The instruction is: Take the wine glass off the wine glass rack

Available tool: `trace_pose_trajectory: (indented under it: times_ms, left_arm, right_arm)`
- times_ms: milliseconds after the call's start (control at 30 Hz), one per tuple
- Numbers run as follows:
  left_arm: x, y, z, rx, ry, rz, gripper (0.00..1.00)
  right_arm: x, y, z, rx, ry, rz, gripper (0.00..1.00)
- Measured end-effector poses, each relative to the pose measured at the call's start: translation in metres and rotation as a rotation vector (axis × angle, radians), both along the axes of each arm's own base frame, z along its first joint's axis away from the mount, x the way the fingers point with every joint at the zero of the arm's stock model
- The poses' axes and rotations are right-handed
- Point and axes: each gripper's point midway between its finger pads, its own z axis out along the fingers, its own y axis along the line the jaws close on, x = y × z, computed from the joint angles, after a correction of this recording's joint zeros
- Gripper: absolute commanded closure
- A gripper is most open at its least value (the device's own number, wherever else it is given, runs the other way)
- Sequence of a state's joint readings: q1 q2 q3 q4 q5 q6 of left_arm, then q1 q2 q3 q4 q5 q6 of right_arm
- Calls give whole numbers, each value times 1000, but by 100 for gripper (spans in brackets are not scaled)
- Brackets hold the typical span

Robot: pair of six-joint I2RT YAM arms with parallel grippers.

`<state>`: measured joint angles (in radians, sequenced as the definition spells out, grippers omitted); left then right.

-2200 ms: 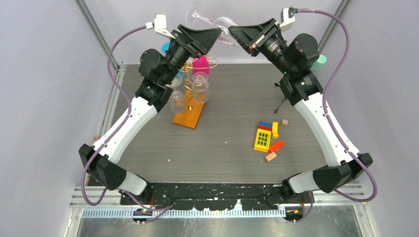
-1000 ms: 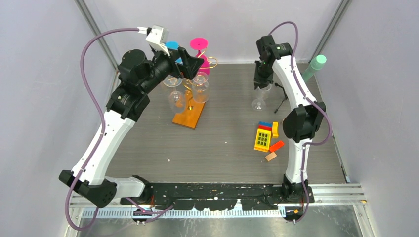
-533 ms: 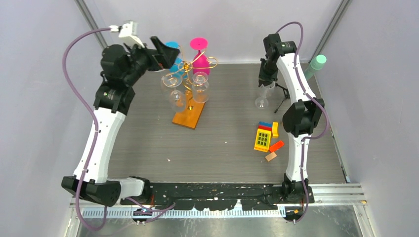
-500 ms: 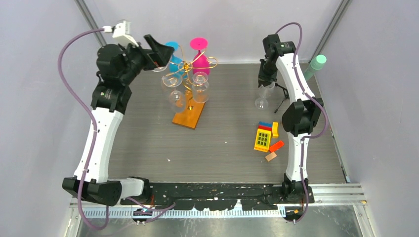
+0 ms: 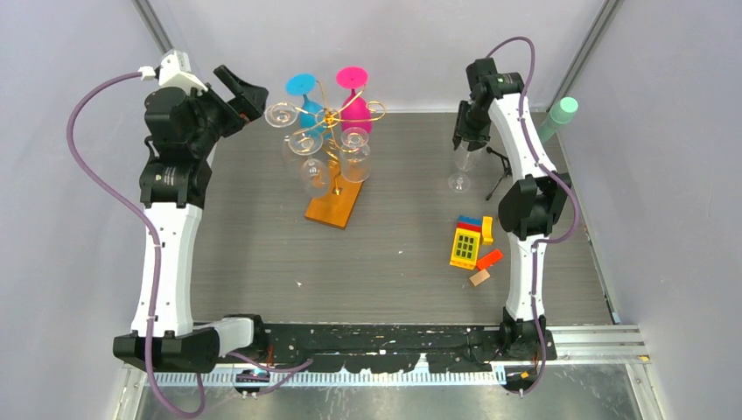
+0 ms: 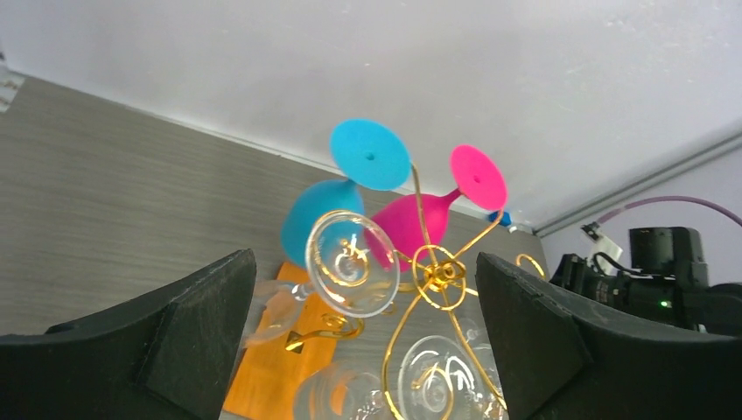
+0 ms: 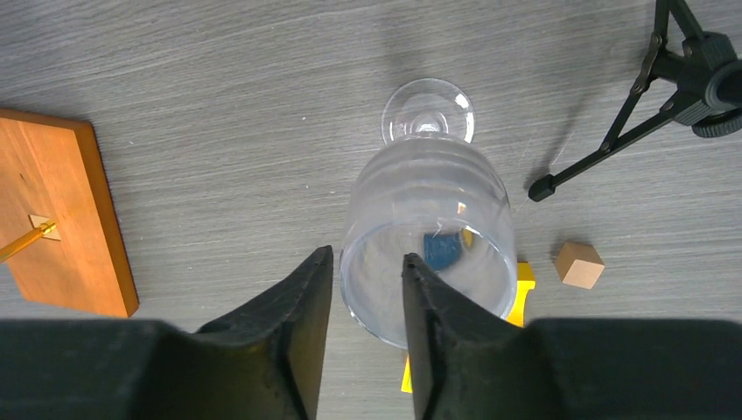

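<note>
Next, my left gripper lowers to its right in the top view, where the nearest clear glass's foot sticks out below, onto the foot's outer rim [image 5: 273, 115] [image 6: 346, 297].
The wine glass rack [image 5: 332, 208] is a gold wire stand on an orange-brown base at the back left. It holds a blue glass [image 5: 302, 86], a pink glass [image 5: 353, 79] and several clear glasses. It also shows in the left wrist view [image 6: 437, 276]. A clear wine glass [image 5: 458, 175] stands upright on the table at the right, apart from the rack. My right gripper [image 5: 462, 140] is just above it. In the right wrist view its fingers [image 7: 367, 258] straddle the rim of the glass [image 7: 429, 219] with a gap, slightly open. My left gripper [image 5: 241, 92] is wide open and empty, up and left of the rack [image 6: 363, 262].
A small black tripod [image 5: 500, 166] with a mint-green tip [image 5: 564, 109] stands just right of the placed glass, close to it in the right wrist view [image 7: 665, 87]. Coloured toy blocks [image 5: 468, 242] and a wooden cube [image 7: 579, 264] lie in front of the glass. Walls close the back and sides.
My right arm brought the clear glass down from high at the back and set it on the table. My left arm swung back to the left, away from the rack.
</note>
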<state>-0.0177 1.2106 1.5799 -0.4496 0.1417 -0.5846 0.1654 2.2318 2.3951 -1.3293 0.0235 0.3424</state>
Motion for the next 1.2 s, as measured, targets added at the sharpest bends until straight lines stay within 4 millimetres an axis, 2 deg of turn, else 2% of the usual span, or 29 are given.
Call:
trace_pose_trajectory:
  times_ms: [200, 333, 433, 567, 667, 733, 833, 1000, 1100, 1200]
  left_arm:
    - [-1, 19, -13, -8, 58, 68, 1]
    - [-1, 26, -21, -25, 92, 88, 15]
    - [1, 24, -28, -50, 123, 80, 21]
    - [8, 17, -40, -107, 170, 46, 22]
    - [16, 12, -53, -150, 217, 27, 18]
    - [21, 9, -66, -181, 255, 16, 18]
    - [24, 5, -84, -223, 308, 5, 20]
    - [32, -2, -100, -284, 362, -19, 33]
    - [37, -5, -103, -320, 378, -31, 41]
    - [40, -9, -105, -359, 387, -48, 45]
  right_arm:
    - [6, 1, 10, 8, -44, -1, 50]
    - [7, 8, 39, 57, -126, 12, 51]
    - [3, 20, 80, 144, -244, 37, 51]
    - [-18, 43, 145, 314, -418, 79, 51]
    - [-35, 62, 182, 439, -510, 121, 51]
    - [-45, 76, 197, 512, -544, 155, 51]
    - [-58, 99, 204, 610, -551, 206, 52]
    - [-68, 123, 194, 724, -501, 238, 52]
    - [-70, 127, 189, 763, -476, 226, 54]
    - [-70, 130, 193, 791, -479, 224, 55]
